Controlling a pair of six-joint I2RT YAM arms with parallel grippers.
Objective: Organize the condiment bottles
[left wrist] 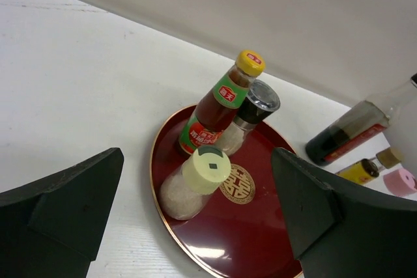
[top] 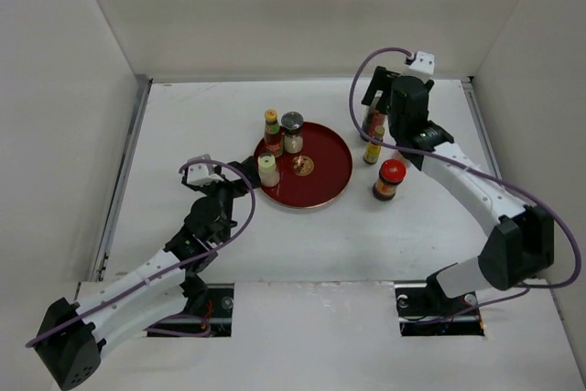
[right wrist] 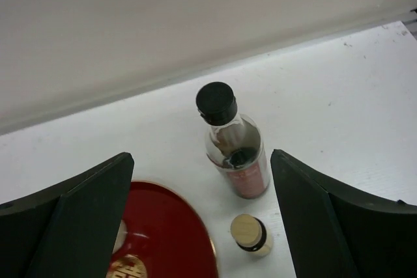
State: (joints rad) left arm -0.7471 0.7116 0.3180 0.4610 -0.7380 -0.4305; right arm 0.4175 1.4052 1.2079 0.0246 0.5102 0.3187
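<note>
My right gripper should move outward and down to close around the tall dark bottle's black cap (right wrist: 216, 102), since it stands outward of and below the open fingers.
A round red tray (top: 320, 180) holds the yellow-capped red sauce bottle (top: 272, 132), the grey-capped bottle (top: 292, 132) and the cream bottle (top: 268, 169). My left gripper (top: 242, 172) is open at the tray's left rim, with the cream bottle (left wrist: 195, 183) between and just beyond its fingers. My right gripper (top: 376, 107) is open above the tall dark black-capped bottle (right wrist: 236, 141), which stands between its fingers. The yellow-labelled bottle (top: 374, 148) and the red-lidded jar (top: 389, 179) stand right of the tray. The pink-capped bottle (left wrist: 399, 180) shows clearly only in the left wrist view.
White walls close in the table on the left, back and right. The yellow-labelled bottle (right wrist: 248, 233) stands close in front of the tall dark one, by the tray's rim (right wrist: 208, 245). The tray's right half is bare red (top: 325, 157).
</note>
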